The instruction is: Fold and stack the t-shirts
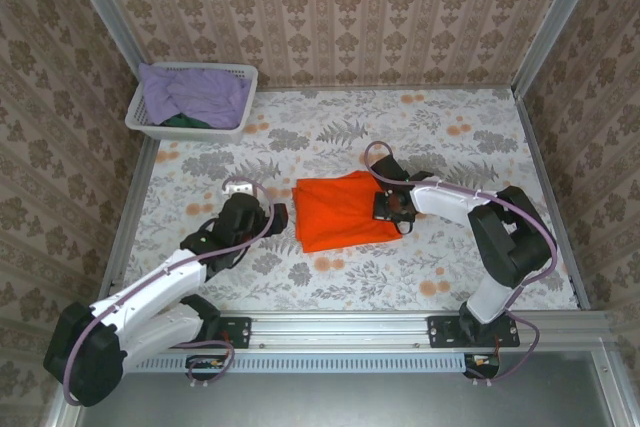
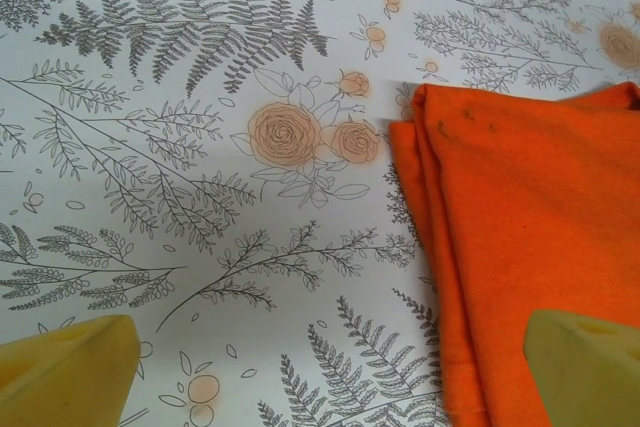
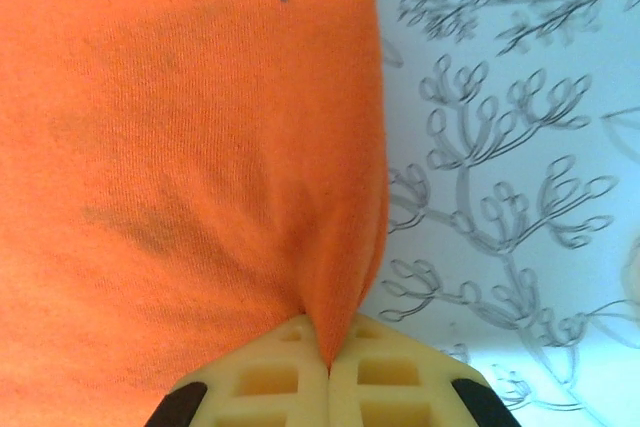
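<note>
My right gripper is holding the orange t-shirt (image 1: pixel 340 212), already folded, so next I must drag it outward to the bare far corner (image 1: pixel 494 127) across from the basket and release it.
The orange t-shirt (image 1: pixel 340 212) lies folded into a rough rectangle in the middle of the table. My right gripper (image 1: pixel 392 207) is at its right edge, shut on a pinch of the orange t-shirt (image 3: pixel 200 147) that rises between the two yellow fingers (image 3: pixel 270 377). My left gripper (image 1: pixel 272 217) sits just left of the shirt, open, its yellow fingertips (image 2: pixel 70 372) wide apart over the bare tablecloth, with the orange t-shirt's (image 2: pixel 530 207) layered left edge between them on the right. A lavender t-shirt (image 1: pixel 195 92) and a bit of dark green t-shirt (image 1: pixel 180 121) lie in the basket.
A white lattice basket (image 1: pixel 243 97) stands at the table's far left corner. Patterned walls and metal rails close in the table on three sides. The floral tablecloth (image 1: pixel 450 147) is bare around the shirt.
</note>
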